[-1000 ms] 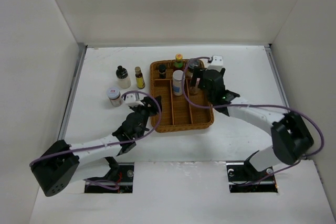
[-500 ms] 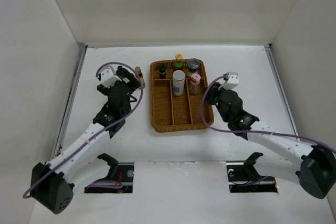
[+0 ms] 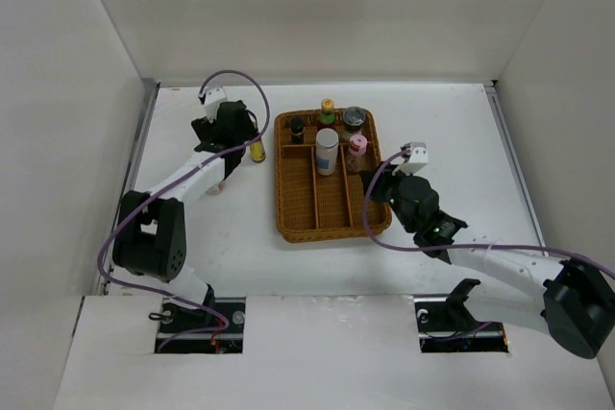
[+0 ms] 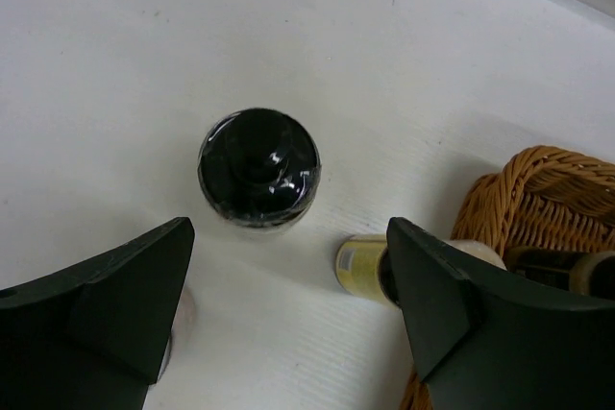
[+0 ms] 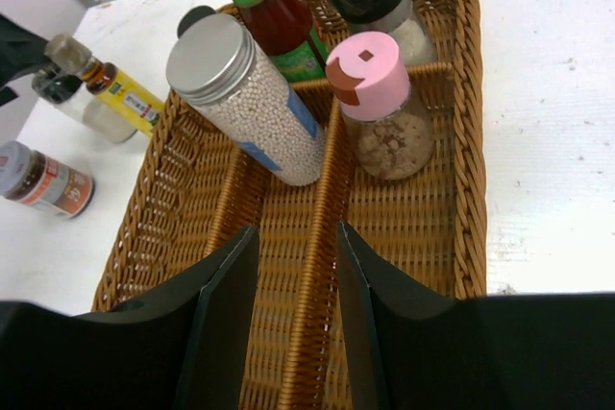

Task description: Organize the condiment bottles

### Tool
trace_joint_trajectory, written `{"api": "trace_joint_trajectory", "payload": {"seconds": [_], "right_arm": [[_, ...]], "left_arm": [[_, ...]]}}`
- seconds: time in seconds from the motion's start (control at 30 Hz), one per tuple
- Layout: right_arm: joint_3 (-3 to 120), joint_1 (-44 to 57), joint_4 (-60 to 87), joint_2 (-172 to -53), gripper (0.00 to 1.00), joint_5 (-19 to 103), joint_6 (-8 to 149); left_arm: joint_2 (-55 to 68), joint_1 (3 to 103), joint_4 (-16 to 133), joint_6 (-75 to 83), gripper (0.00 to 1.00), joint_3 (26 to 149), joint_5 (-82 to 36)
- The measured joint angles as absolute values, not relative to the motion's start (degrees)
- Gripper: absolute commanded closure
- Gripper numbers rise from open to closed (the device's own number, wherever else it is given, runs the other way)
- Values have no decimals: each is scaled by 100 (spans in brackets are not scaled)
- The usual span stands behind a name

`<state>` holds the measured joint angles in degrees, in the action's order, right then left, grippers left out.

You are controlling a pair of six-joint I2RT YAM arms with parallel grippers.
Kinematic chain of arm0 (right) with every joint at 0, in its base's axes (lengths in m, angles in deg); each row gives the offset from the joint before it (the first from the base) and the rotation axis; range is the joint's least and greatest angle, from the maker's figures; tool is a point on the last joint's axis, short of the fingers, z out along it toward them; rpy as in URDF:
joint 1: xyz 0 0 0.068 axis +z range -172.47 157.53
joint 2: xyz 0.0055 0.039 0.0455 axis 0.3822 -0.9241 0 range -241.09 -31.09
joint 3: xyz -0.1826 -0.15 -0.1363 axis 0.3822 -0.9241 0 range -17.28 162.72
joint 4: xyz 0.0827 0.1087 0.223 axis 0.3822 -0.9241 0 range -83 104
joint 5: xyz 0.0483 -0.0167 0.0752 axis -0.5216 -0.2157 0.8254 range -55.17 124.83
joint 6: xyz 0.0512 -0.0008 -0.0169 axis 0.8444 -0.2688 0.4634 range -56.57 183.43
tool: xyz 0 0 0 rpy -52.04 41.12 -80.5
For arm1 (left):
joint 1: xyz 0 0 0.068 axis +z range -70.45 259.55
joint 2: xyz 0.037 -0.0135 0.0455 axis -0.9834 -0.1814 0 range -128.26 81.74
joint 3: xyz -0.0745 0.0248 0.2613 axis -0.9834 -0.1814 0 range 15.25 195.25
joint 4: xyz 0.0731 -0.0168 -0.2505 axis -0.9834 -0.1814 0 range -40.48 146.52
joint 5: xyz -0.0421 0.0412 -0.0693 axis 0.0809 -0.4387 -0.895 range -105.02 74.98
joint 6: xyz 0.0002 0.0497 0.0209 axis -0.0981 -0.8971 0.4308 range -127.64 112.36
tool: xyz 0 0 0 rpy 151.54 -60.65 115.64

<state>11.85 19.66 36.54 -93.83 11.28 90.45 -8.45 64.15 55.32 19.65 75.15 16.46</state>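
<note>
The black-capped bottle is next: my left gripper will move outward and down to it until the fingers are on either side of its cap [image 4: 259, 165], and then it will close.
My left gripper [image 4: 288, 237] is open and hovers over the table left of the tray. A black-capped bottle [image 4: 259, 168] stands just ahead of its spread fingers. An amber bottle with a yellow label [image 4: 363, 266] [image 3: 257, 149] stands by the right finger. A red-labelled jar [image 5: 43, 180] is half hidden under the left finger. My right gripper [image 5: 296, 232] [image 3: 380, 189] hangs over the wicker tray [image 3: 332, 223], jaws a little apart, nothing between them. In the tray stand a grey-capped white bottle [image 5: 240, 84], a pink-capped jar [image 5: 375, 93], a green bottle [image 3: 328, 110], a dark-topped grinder [image 3: 355, 119] and a small dark bottle [image 3: 297, 129].
The tray's dividers [image 5: 322, 266] run lengthwise under my right fingers, and its near compartments hold nothing. White walls close in the table at the back and sides. A metal strip [image 3: 135, 165] borders the left edge.
The left arm swung away from the tray's left side to the far-left bottles and its jaws opened. The right gripper drew back from the pink-capped jar toward the tray's near right.
</note>
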Motion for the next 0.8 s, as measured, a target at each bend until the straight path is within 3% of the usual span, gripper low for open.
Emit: {"api": "trace_joint_trajectory", "payload": {"seconds": [0.2,0.37,0.8], "right_arm": [[1185,1966,3768,-9479,56,1134,9045],[1185,1966,3768,-9577,55,1137,9045],[1187,1966,3775,-9754,55,1137,9045]], "left_arm": [[-1387,6627,5506,1862,21,7992,1585],[-1403,6739,5581,1864,28,7998,1581],[-1442,6813,5677,1869,32,7933,1581]]}}
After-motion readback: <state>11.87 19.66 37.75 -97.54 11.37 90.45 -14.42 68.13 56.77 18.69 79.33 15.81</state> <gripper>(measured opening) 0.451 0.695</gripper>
